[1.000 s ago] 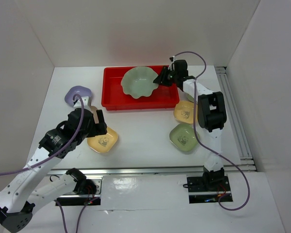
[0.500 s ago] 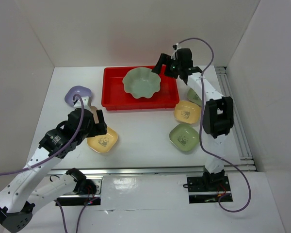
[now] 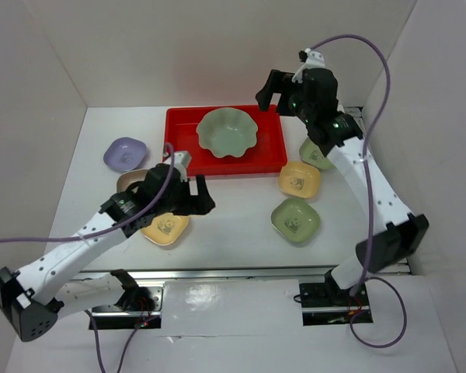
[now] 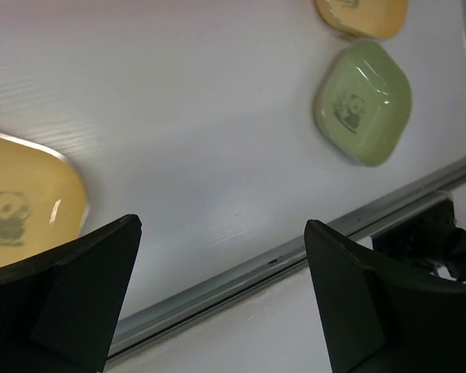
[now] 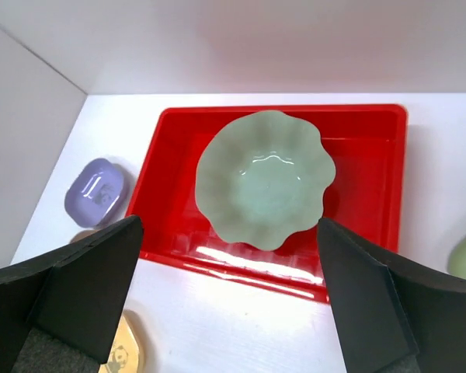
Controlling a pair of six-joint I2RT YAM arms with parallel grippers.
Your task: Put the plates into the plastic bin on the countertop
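Note:
My left gripper moves across and down onto the near green plate's closest rim (image 3: pixel 274 220) (image 4: pixel 319 120) next, since this lies below it and to its right in the top view.
The large pale green scalloped plate (image 3: pixel 227 134) (image 5: pixel 264 186) lies inside the red plastic bin (image 3: pixel 185 128) (image 5: pixel 377 136). My right gripper (image 3: pixel 270 92) (image 5: pixel 229 303) hangs open above the bin's right end, holding nothing. On the countertop (image 3: pixel 233 210) rest a lavender plate (image 3: pixel 125 153) (image 5: pixel 97 190), a tan-pink plate (image 3: pixel 130 179) partly hidden by my left arm, two yellow plates (image 3: pixel 165 228) (image 3: pixel 299 179) and two green plates (image 3: pixel 295 219) (image 3: pixel 314 154). My left gripper (image 3: pixel 199 196) (image 4: pixel 221 311) is open and empty, above bare countertop just right of the near yellow plate (image 4: pixel 23 202).
A metal rail (image 3: pixel 241 272) (image 4: pixel 295 249) runs along the near edge of the countertop, and another rail (image 3: pixel 377 186) runs down the right side. White walls close in the left, back and right. The near green plate (image 4: pixel 363 101) lies to the right of my left gripper.
My right gripper opened off the scalloped plate's rim and rose up and back, leaving the plate in the bin. My left arm swung right, off the near yellow plate.

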